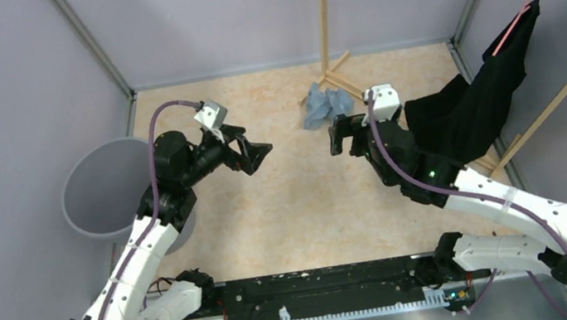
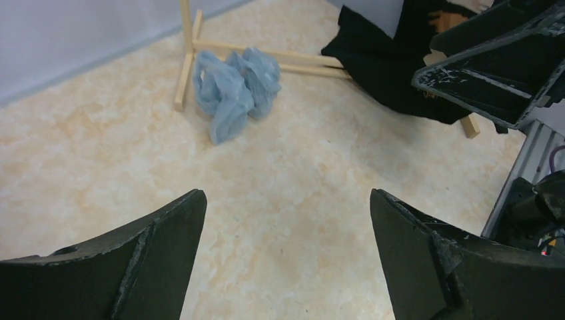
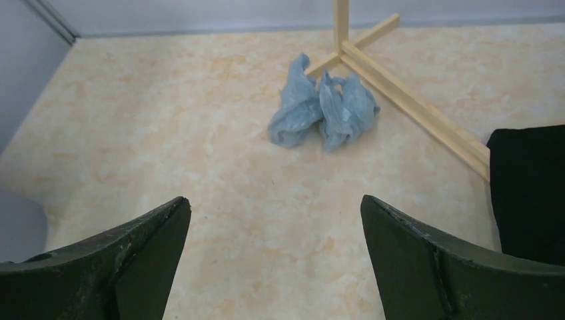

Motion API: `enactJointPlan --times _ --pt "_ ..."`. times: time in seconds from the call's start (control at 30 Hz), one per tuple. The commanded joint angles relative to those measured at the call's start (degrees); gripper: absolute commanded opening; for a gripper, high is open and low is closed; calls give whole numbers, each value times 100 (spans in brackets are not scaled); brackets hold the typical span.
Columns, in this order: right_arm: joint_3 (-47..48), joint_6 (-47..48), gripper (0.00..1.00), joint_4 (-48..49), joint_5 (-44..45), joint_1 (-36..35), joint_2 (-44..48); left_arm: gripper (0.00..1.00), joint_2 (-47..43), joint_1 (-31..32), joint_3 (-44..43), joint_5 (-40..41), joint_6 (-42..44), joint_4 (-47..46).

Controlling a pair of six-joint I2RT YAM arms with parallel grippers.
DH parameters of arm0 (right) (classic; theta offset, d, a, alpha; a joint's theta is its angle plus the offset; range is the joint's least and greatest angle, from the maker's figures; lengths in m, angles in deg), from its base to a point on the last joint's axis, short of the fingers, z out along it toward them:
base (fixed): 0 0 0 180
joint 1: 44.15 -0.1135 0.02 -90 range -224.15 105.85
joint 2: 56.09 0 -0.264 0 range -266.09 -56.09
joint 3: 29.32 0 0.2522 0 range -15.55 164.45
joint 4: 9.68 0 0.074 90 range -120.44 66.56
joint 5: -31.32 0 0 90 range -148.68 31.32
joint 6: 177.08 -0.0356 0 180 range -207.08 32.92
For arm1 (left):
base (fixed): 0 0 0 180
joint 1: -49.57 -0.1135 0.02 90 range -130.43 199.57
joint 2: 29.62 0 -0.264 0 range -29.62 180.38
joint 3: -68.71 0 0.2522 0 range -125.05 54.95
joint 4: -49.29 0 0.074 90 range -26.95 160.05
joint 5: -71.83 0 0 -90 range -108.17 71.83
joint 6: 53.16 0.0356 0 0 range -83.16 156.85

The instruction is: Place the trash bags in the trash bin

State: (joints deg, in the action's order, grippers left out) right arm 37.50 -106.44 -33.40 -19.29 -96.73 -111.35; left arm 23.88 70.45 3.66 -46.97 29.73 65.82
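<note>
The trash bags lie on the floor beyond my right gripper's open fingers, so next my right gripper should move outward and down onto the trash bags' half nearer the black garment.
The crumpled light-blue trash bags (image 1: 326,106) lie on the beige floor at the foot of a wooden stand. They also show in the left wrist view (image 2: 234,91) and the right wrist view (image 3: 323,108). The round grey trash bin (image 1: 100,190) stands at the far left, beside my left arm. My left gripper (image 1: 256,155) is open and empty, raised over the mid floor, pointing right toward the bags. My right gripper (image 1: 337,134) is open and empty, just in front of the bags.
A wooden stand (image 1: 327,36) with crossed feet rises behind the bags. A black cloth garment (image 1: 477,103) hangs from a rail at the right, next to my right arm. Grey walls enclose the floor on three sides.
</note>
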Motion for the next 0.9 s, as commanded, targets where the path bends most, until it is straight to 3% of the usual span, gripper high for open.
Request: enactJointPlan --times 0.0,0.33,0.5,0.73,0.87 --pt "166 90 99 -25 115 35 -394 98 14 74 -216 144 140 172" --pt "274 903 99 170 62 194 -1677 99 -173 70 -156 615 147 181" --pt "615 514 99 67 -480 1123 -2489 98 -209 73 -147 691 149 172" --pt "2053 668 99 -312 414 1661 -4305 99 -203 74 -162 660 129 197" --pt "2540 791 96 -161 183 1862 -4961 98 -259 80 -162 674 131 205"
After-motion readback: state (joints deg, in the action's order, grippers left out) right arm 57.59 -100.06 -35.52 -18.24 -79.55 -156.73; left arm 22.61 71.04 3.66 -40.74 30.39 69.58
